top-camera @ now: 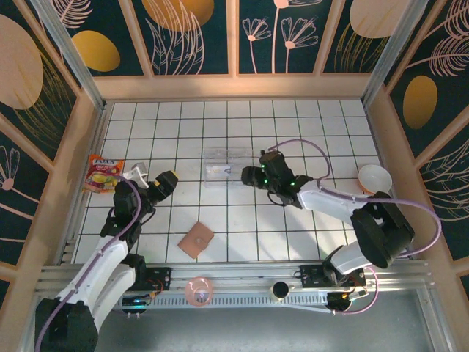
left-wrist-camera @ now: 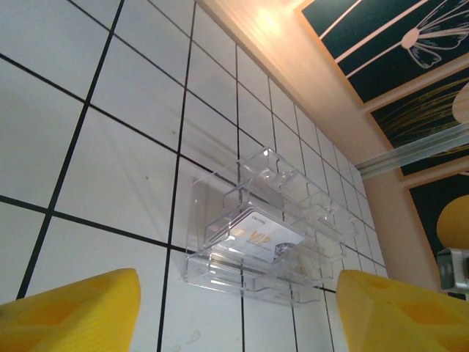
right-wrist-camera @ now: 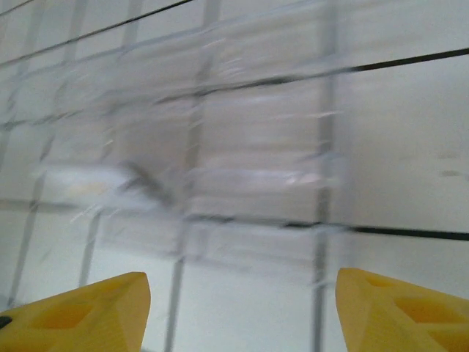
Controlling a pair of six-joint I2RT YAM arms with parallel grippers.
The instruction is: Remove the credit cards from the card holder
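My right gripper will move back from the clear plastic tray and down onto the near edge of the tan card holder, because the holder is folded shut.
The tan card holder lies folded shut on the white tiles near the front, apart from both arms. A whitish-silver credit card printed "VIP" rests inside a clear plastic tray; that tray stands at mid-table. My left gripper is left of the tray, pointing at it, and its yellow fingers stand wide apart with nothing between them; the left gripper is open. My right gripper hovers at the tray's right end. In the blurred right wrist view the right gripper is open over the tray.
A red-yellow snack packet lies by the left wall, with my left gripper's wrist beside it. A white bowl sits at the right wall. A pink ring-shaped item and a black round item rest on the front rail.
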